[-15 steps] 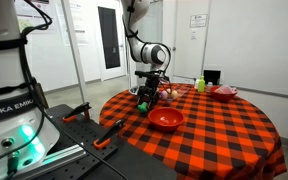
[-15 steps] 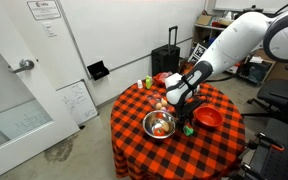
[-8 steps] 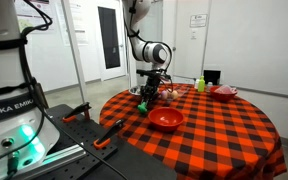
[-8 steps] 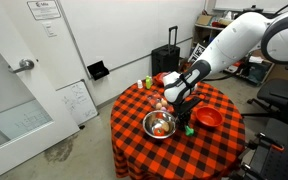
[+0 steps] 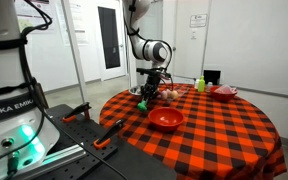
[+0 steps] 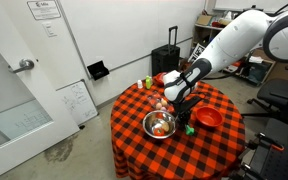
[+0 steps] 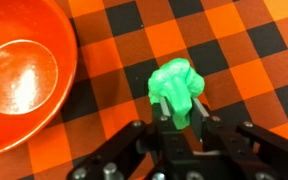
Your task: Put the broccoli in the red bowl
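I will lift my gripper, carry it across the red bowl's rim and lower it into the bowl's middle (image 5: 166, 117) to let go, because that rim stands beside the broccoli (image 5: 143, 105).
The broccoli (image 7: 179, 88), a small bright green lumpy piece, sits on the red-and-black checked tablecloth with its stem between my fingers. My gripper (image 7: 184, 122) is shut on that stem. In both exterior views the gripper (image 5: 145, 100) (image 6: 184, 118) points down at the table with the broccoli (image 5: 143, 105) (image 6: 187, 129) at its tips. The red bowl (image 7: 19, 75) (image 5: 165, 119) (image 6: 208, 117), wide, shallow and empty, stands right beside the broccoli.
A silver metal bowl (image 6: 160, 125) with a red tomato and a tan item in it stands close on the broccoli's other side. Farther back are a darker red bowl (image 5: 224, 92) (image 6: 164, 78), a yellow-green bottle (image 5: 200, 84) and tan round items (image 6: 162, 103). The round table's edge (image 5: 119, 125) is near.
The jaws have closed from wide open onto the broccoli's stem. The arm has hardly shifted, and the broccoli stays in the same spot.
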You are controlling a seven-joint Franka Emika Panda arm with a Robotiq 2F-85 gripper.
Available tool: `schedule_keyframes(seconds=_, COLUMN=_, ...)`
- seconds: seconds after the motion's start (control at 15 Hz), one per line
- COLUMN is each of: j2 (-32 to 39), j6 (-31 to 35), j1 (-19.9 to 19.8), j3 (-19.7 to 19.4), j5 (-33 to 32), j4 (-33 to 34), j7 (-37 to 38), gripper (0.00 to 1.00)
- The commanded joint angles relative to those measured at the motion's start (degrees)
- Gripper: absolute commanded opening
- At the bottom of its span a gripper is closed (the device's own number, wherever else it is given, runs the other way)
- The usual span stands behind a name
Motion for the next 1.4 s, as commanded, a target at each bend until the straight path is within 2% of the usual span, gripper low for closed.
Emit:
schedule_keyframes(seconds=0.0, j2=-8.8, j6=0.6, j1=-0.4, j3=0.3, j5=-0.1, j4=-6.9, j7=-1.5, gripper=0.06)
schedule_keyframes(seconds=0.33, j2=-20.0, j6=0.9, j1=-0.9, j3=-1.1, j5=-0.3, j4=-14.4, j7=0.0, gripper=0.06)
schedule_keyframes(seconds=0.6, j2=-24.5, j6=2.0, j1=-3.7, j3=-3.5, j5=0.3, j4=-18.3, j7=-0.5, gripper=0.06)
schedule_keyframes(seconds=0.93, j2=-24.4, j6=3.0, j1=-8.7, j3=-6.1, j5=2.2, j4=-20.5, j7=-0.8, gripper=0.06)
schedule_keyframes(seconds=1.33, j2=-20.9, j6=8.7, j1=-11.0, j3=-5.8, j5=6.7, j4=-21.7, j7=0.2, gripper=0.06)
